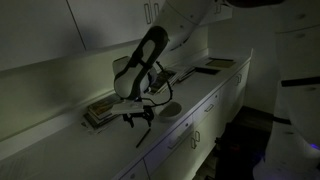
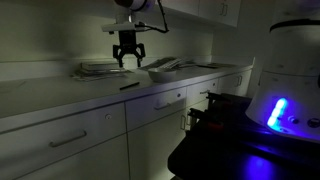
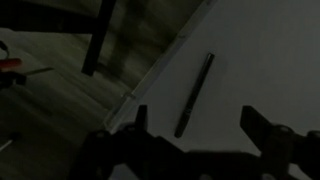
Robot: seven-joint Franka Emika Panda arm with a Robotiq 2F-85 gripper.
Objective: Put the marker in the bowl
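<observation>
My gripper goes down onto the marker's end nearer the bowl next, turning slightly, since the marker lies slanted below my open fingers in the wrist view.
The scene is dim. The marker [image 3: 194, 95] is a thin dark stick lying flat on the pale countertop near its front edge; it also shows in both exterior views [image 1: 147, 136] [image 2: 129, 86]. My gripper [image 3: 197, 120] is open and empty, hanging above the marker with a finger on each side and not touching it. It shows in both exterior views [image 1: 137, 118] [image 2: 128, 55]. The bowl [image 1: 172, 110] is small, round and pale, standing on the counter a short way beyond the marker. It is out of the wrist view.
A flat stack of books [image 1: 100, 112] [image 2: 100, 69] lies against the wall behind the gripper. Flat papers or a tray [image 1: 215, 65] lie farther along the counter. Wall cabinets hang overhead. A white machine with a blue light [image 2: 280, 110] stands on a black platform.
</observation>
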